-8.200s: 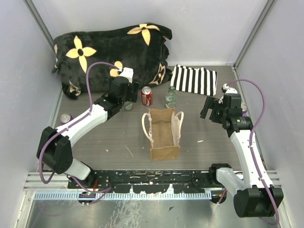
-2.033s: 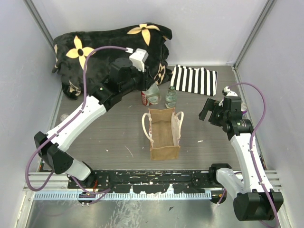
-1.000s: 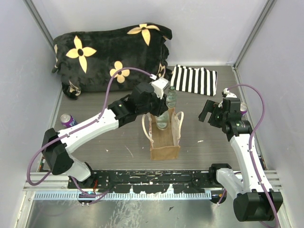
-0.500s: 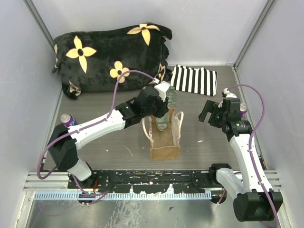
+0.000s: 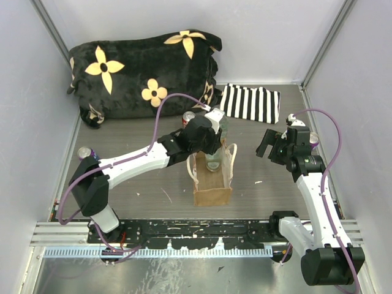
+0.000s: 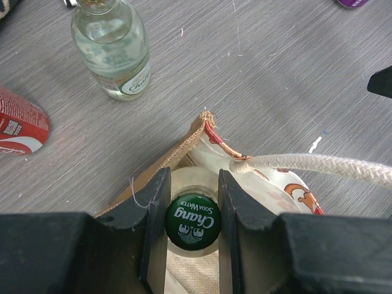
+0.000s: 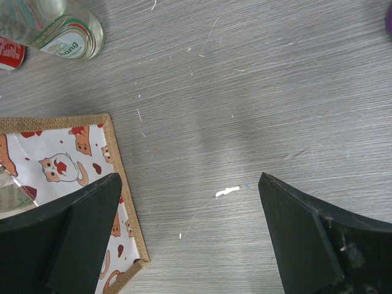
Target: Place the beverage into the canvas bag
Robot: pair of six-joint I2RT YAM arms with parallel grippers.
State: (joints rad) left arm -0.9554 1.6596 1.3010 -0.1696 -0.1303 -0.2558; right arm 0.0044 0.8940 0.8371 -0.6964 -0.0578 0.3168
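Note:
My left gripper holds the beverage, which is already inside the bag's sides. So next it will move down a little and let go of the beverage upright on the canvas bag's bottom.
The beverage, a clear glass bottle with a green cap, stands upright inside the far end of the canvas bag. My left gripper is shut on its neck from above, one finger on each side of the cap. The bag's tan rim and a cream rope handle frame the bottle in the left wrist view. My right gripper hangs open to the right of the bag, over bare table, with nothing between its fingers. The bag's cat-print outside shows at its left.
A second glass bottle and a red can stand just behind the bag. A purple can is at the left wall, another by the right arm. A striped cloth and black flowered blanket lie at the back.
My left arm has brought the bottle from the back of the table over the bag and lowered it inside. The red can shows again. The right arm has not moved.

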